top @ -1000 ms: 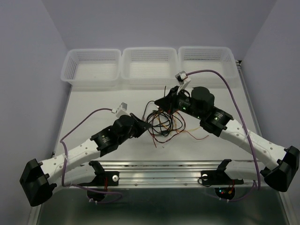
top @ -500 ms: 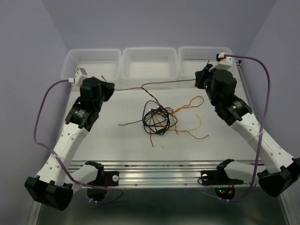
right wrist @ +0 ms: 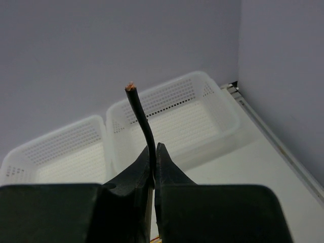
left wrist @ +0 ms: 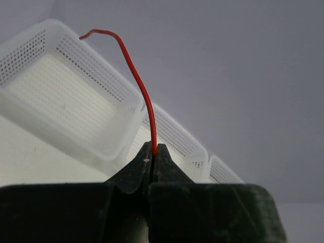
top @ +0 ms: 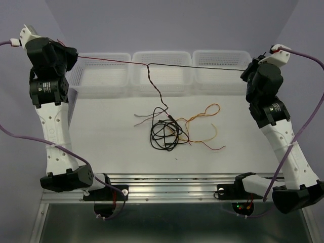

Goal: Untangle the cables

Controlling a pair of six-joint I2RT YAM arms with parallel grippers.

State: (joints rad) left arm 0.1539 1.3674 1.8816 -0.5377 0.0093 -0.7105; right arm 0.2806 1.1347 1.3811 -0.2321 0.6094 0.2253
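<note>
The black cable is still twisted with the red, so my right gripper will pull away from the left gripper, then move down toward the yellow loop [top: 209, 115] to release it.
The cables lie as a tangle [top: 166, 132] of black, dark red and yellow wires mid-table. From it a twisted red-and-black strand [top: 156, 90] rises to a taut line high above the baskets. My left gripper [top: 75, 53], raised at the far left, is shut on the red cable [top: 111, 60]; its end [left wrist: 144, 98] curls up past the left gripper tips [left wrist: 153, 150]. My right gripper [top: 246, 71], raised at the far right, is shut on the black cable [top: 202, 67], whose cut end [right wrist: 143, 119] sticks up beyond the right gripper tips [right wrist: 154, 150]. A yellow cable [top: 205, 112] loops on the table.
Three white mesh baskets stand in a row along the back edge: left [top: 101, 87], middle [top: 162, 85], right [top: 218, 81]. A metal rail [top: 167, 181] with the arm bases runs along the near edge. Purple arm cables [top: 304, 126] hang at both sides.
Both arms have swung up and apart, from the middle of the table to its far corners. The red and black cables now stretch taut between them, and a strand lifts from the tangle.
</note>
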